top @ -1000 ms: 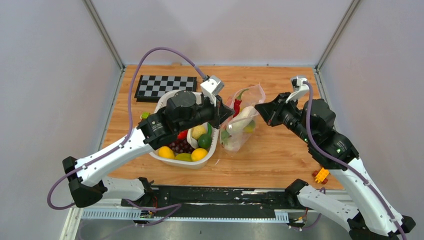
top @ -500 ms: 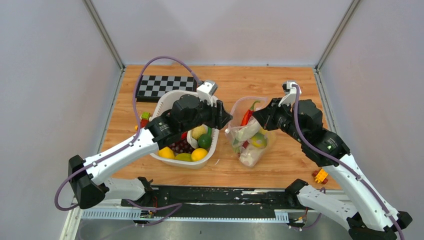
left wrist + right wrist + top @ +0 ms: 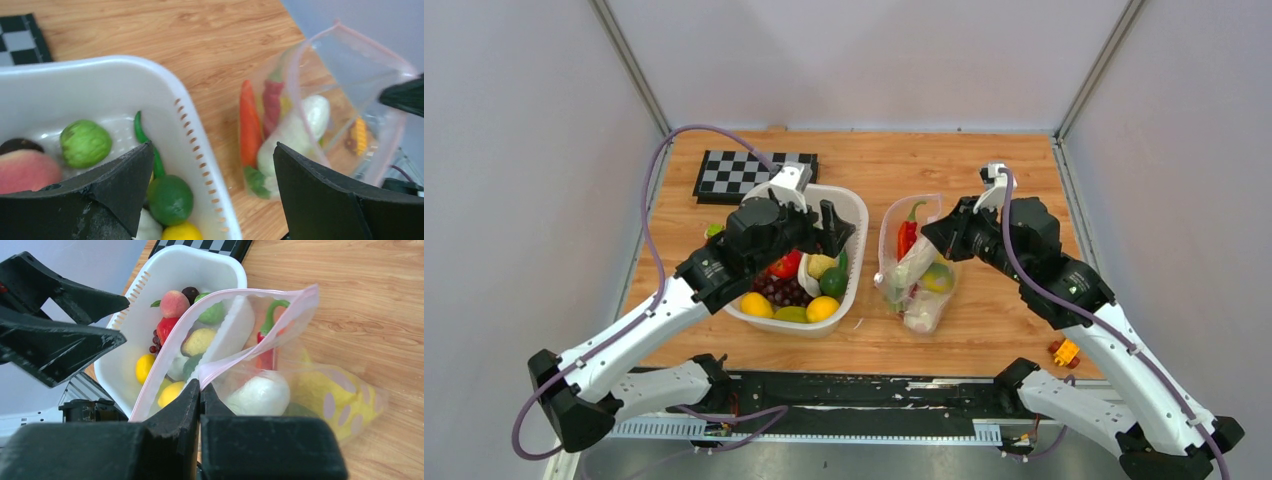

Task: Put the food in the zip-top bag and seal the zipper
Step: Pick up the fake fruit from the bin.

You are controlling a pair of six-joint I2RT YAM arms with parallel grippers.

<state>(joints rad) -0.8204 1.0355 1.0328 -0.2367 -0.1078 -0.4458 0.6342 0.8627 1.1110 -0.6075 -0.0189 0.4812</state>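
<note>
My left gripper will next move down and back to close its open fingers around the dark green lime (image 3: 833, 282) (image 3: 171, 200), because the lime is uncovered below it, nearer my base.
The zip-top bag (image 3: 919, 270) lies right of the white basket (image 3: 856, 208), its mouth gaping upward. My right gripper (image 3: 934, 232) is shut on the bag's right rim, pinching the pink zipper (image 3: 165, 355) between its fingertips (image 3: 200, 385). Inside the bag are a red chili (image 3: 908, 235), an orange carrot (image 3: 248, 125) and the white cabbage (image 3: 260, 392). My left gripper (image 3: 834, 225) hangs open and empty over the basket's right rim (image 3: 212, 150). More food stays in the basket: lemons (image 3: 822, 308), a lime (image 3: 170, 199), grapes (image 3: 782, 292) and a tomato (image 3: 786, 265).
A black-and-white checkerboard (image 3: 724, 172) lies at the back left, just behind the basket. A small orange piece (image 3: 1065, 350) sits by the right arm's base at the front right. Small coloured blocks (image 3: 713, 230) lie left of the basket.
My left gripper opened, let go of the bag's mouth and drew back left over the basket. The right gripper kept its hold as the bag settled lower on the table.
</note>
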